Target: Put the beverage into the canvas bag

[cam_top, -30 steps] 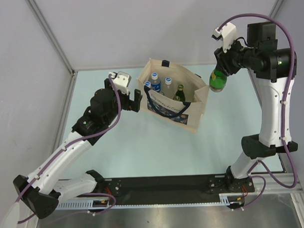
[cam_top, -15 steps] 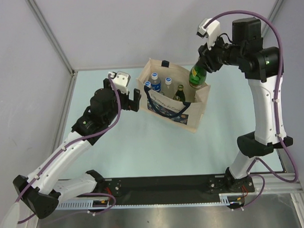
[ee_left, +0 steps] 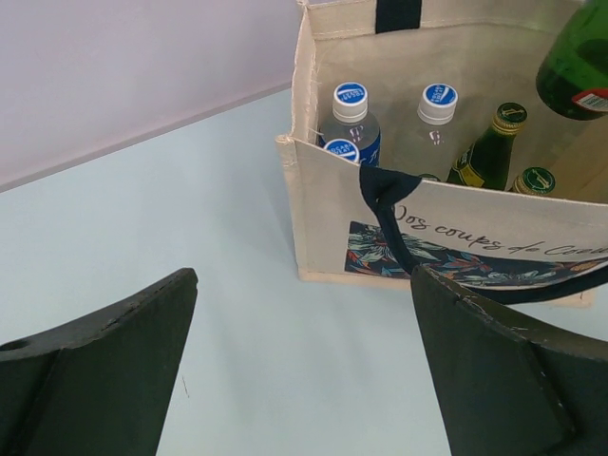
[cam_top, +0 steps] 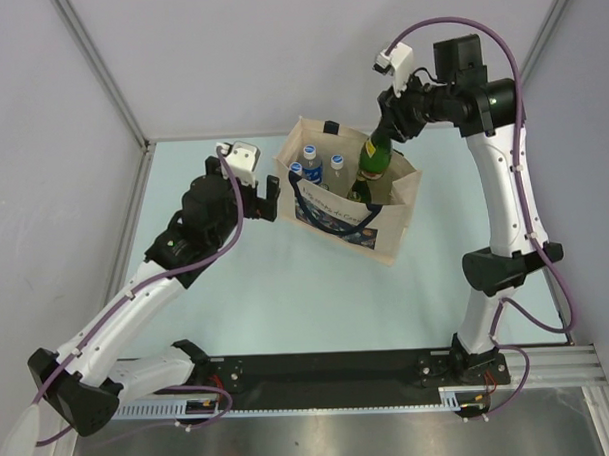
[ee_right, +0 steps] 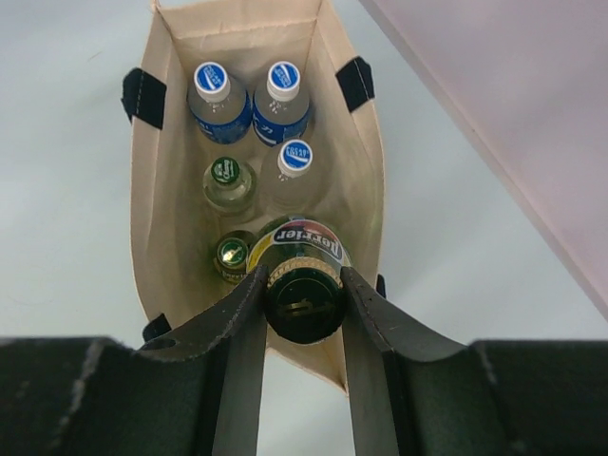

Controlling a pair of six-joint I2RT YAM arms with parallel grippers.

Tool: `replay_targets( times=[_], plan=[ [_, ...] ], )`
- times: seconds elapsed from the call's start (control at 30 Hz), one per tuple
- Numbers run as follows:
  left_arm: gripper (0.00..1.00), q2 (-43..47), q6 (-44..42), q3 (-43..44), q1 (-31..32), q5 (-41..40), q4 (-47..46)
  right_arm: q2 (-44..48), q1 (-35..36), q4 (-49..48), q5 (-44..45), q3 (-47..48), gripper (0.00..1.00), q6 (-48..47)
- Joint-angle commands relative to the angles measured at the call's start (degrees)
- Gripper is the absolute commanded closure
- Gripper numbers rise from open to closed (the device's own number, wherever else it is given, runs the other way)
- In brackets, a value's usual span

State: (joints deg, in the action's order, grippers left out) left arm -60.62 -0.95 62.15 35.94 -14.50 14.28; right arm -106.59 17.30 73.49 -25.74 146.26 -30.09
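Observation:
My right gripper is holding the green bottle's neck and needs to go down past the bag's rim into the bag's end away from the blue-capped bottles and let go there, because that end shows bare space.
The canvas bag (cam_top: 389,237) stands upright at the middle of the table, beige with navy handles and a dark printed panel. The beverage, a green glass bottle (cam_top: 373,159), hangs neck-up over the bag's right end, its base at the rim. My right gripper (cam_top: 389,118) is shut on its capped neck. In the right wrist view the fingers clamp the bottle's cap (ee_right: 303,302) above the bag's open mouth (ee_right: 160,199). My left gripper (cam_top: 268,200) stands open just left of the bag (ee_left: 323,223), holding nothing; the green bottle (ee_left: 578,59) shows at the top right there.
Inside the bag stand three blue-capped water bottles (cam_top: 311,154) and green glass bottles (cam_top: 361,177). A navy handle (ee_left: 384,204) droops over the front panel. Grey walls close the table at the back and both sides.
My right arm has swung left with the green bottle, from beside the bag's right end to over its open mouth. The left arm has stayed put.

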Motion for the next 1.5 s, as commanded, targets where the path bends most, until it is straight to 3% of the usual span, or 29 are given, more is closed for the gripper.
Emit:
replay_targets(
  times=[0.0,0.43,0.73,1.3,1.47],
  plan=[
    [0.00,1.9,0.5,0.6,-0.8,-1.1,-1.2,3.2,-2.6,-6.3,-3.6,-1.2,1.00,-2.0],
    [0.00,0.2,2.3,1.0,-2.0,1.1,-2.3,9.6,-5.8,-3.9,-4.1,-17.8,1.00,-7.6],
    [0.00,2.2,3.8,-0.4,-2.5,1.1,-2.2,11.8,-4.9,-7.5,-4.8,-32.3,1.00,-11.8],
    [0.00,6.0,10.3,-3.7,-3.9,0.8,-1.7,7.1,-0.4,-13.6,-2.3,-42.5,1.00,-13.2],
    [0.00,7.1,12.1,-4.6,-4.7,1.5,-1.8,7.3,0.2,-14.6,-1.3,-46.1,0.88,-14.1]
  ],
)
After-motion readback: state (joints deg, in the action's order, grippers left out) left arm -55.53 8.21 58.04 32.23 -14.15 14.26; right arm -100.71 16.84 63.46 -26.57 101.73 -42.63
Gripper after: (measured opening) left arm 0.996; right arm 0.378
